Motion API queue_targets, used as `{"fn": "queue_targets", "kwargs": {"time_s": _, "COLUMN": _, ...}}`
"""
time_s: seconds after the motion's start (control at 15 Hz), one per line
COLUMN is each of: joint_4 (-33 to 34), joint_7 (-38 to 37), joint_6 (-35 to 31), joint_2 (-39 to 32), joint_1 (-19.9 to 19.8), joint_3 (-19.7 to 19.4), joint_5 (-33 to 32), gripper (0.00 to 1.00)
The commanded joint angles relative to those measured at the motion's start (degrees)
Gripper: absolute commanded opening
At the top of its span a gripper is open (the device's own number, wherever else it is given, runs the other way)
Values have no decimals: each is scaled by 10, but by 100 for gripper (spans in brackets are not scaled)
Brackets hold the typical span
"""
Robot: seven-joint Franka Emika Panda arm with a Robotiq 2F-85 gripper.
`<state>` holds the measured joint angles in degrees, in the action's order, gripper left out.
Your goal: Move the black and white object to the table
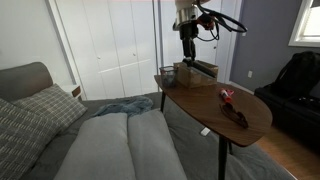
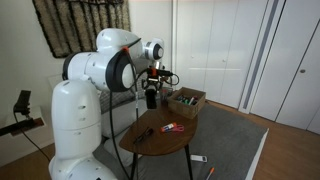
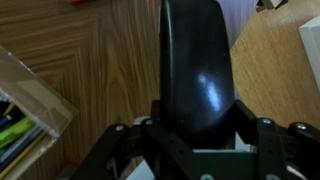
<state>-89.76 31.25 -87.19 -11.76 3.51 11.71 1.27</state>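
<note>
The bare wood [image 2: 158, 123] beside the red item is below my gripper, so my gripper should next lower the black and white object onto that clear spot and let go of it.
My gripper [image 3: 197, 128] is shut on the black and white object [image 3: 200, 70], a smooth, rounded black body with a bit of white showing at its base. In both exterior views the gripper [image 1: 187, 47] [image 2: 152, 88] points down and holds the object [image 2: 151, 99] over the far end of the oval brown wooden table [image 1: 215, 108] [image 2: 160, 142], next to a box. The wood grain of the table [image 3: 100, 55] fills the wrist view behind the object. The object hangs clear above the tabletop.
An open box [image 1: 195, 72] [image 2: 186, 102] with pens [image 3: 25, 105] stands at the table's far end, and a clear container stands beside it. A red item [image 1: 227, 96] [image 2: 172, 127] and a dark item [image 1: 236, 116] [image 2: 143, 133] lie mid-table. A grey sofa [image 1: 120, 145] is beside the table.
</note>
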Motion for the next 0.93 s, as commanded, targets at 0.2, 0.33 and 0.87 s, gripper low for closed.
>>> {"fn": "queue_targets", "kwargs": {"time_s": 0.2, "joint_4": -82, "joint_7": -128, "joint_6": -43, "joint_2": -1, "joint_1": 31, "joint_3": -22, "joint_5": -83, "gripper": 45}}
{"fn": "queue_targets", "kwargs": {"time_s": 0.33, "joint_4": -88, "joint_7": -138, "joint_6": -69, "joint_2": -16, "joint_1": 30, "joint_3": -26, "joint_5": -103, "gripper": 45}}
{"fn": "queue_targets", "kwargs": {"time_s": 0.87, "joint_4": -56, "joint_7": -136, "joint_6": -100, "joint_2": -98, "joint_1": 32, "joint_3": -33, "joint_5": -134, "gripper": 45}}
